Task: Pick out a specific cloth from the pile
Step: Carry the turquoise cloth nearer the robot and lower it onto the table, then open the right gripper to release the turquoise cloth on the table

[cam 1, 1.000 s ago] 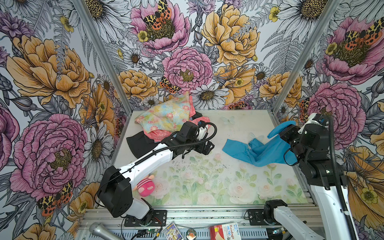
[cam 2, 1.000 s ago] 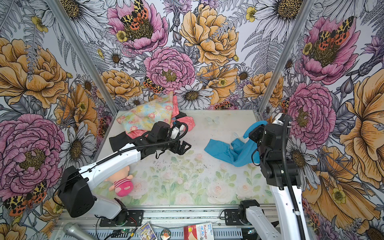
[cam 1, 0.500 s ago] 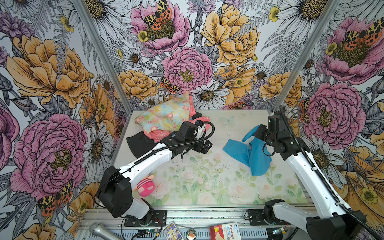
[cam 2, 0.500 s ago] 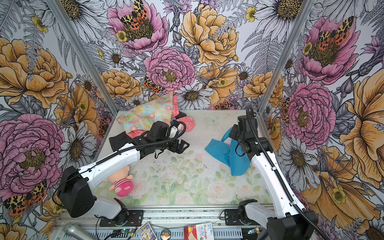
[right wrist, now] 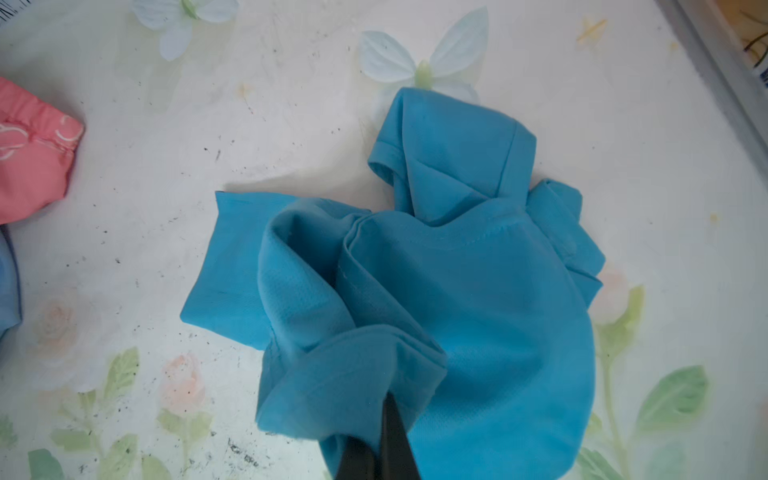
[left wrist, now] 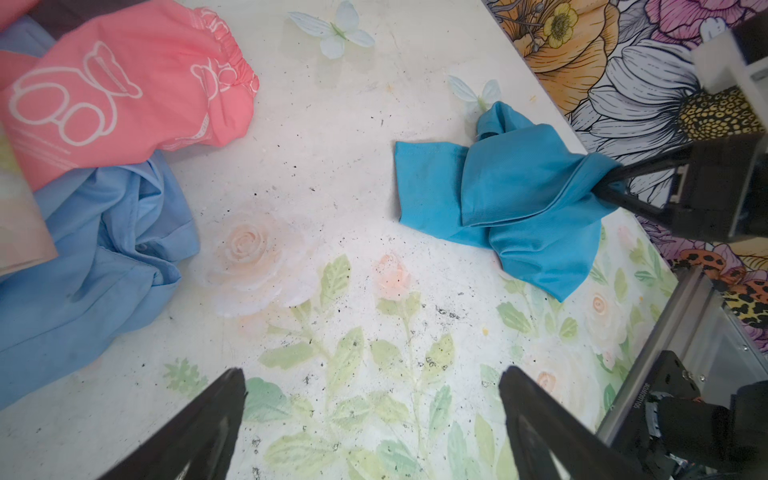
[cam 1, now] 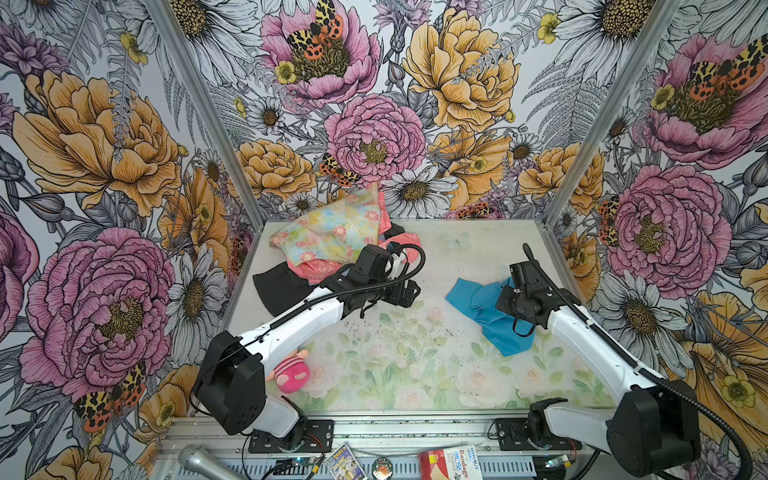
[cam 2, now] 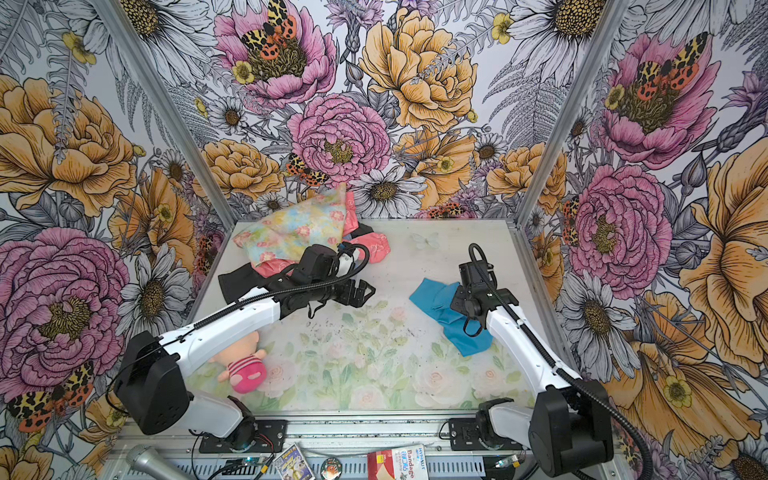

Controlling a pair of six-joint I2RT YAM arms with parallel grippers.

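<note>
The right gripper lowers the bunched fold onto the rest of the turquoise cloth (cam 1: 500,323) next. It lets go there, since that part of the cloth lies just below, clear of the pile.
The cloth (cam 1: 478,305) is plain turquoise and lies crumpled on the right half of the table, seen in both top views (cam 2: 436,301). My right gripper (right wrist: 388,401) is shut on a bunched fold of the cloth (right wrist: 457,291), low over the table. In the left wrist view its thin fingers (left wrist: 619,185) pinch the cloth (left wrist: 519,199) at one end. The pile (cam 1: 332,241) sits at the back left, with a pastel floral cloth on top and black fabric (cam 1: 274,286) below. My left gripper (left wrist: 370,376) hangs open over bare table beside the pile (cam 2: 299,232), holding nothing.
A coral-pink printed cloth (left wrist: 124,104) and a pale blue cloth (left wrist: 104,257) spread from the pile. A pink striped plush toy (cam 1: 291,372) lies under the left arm. Flowered walls enclose three sides. A microphone (cam 1: 199,461) and a bandage box (cam 1: 453,463) lie beyond the front rail.
My right arm has come down from high near the right wall to just over the table, bringing the held end of the cloth down. The left arm has barely moved.
</note>
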